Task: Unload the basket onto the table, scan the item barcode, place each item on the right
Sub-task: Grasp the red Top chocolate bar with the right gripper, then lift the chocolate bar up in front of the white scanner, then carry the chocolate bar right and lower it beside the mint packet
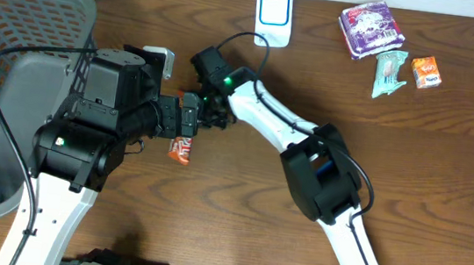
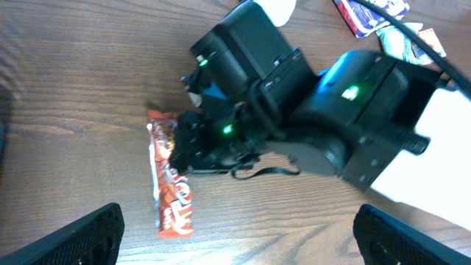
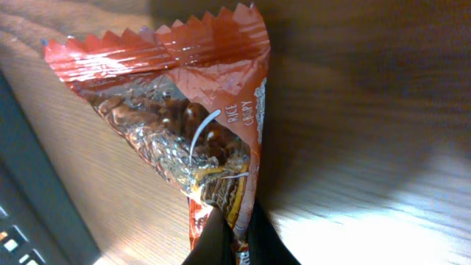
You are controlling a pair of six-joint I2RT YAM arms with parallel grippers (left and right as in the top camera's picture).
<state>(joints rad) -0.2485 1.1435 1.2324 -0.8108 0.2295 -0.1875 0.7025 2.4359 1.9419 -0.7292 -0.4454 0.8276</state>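
Note:
My right gripper lifts the item over the scanner [image 1: 274, 15] next and releases it on the teal packet [image 1: 390, 74]. That packet lies outward of my right gripper, to the right in the overhead view.
The item is a red-orange snack packet [image 1: 181, 150] with a zigzag end, lying on the wooden table. It also shows as a red packet [image 2: 171, 180] in the left wrist view. My right gripper [image 1: 186, 133] reaches in from the right and is shut on one edge of it. Up close, its dark fingertips [image 3: 221, 239] pinch the packet [image 3: 191, 125] and the wrapper bunches between them. My left gripper [image 2: 235, 239] hangs above the same spot, open wide, its fingers [image 2: 81, 239] at the frame's lower corners with the packet and table between them. A white scanner [image 1: 274, 15] lies at the table's far edge.
A grey mesh basket [image 1: 21, 4] fills the left side. At the back right lie a purple pack [image 1: 370, 27], a teal packet [image 1: 387, 73] and a small orange packet [image 1: 426, 71]. The two arms crowd together at the table's centre-left.

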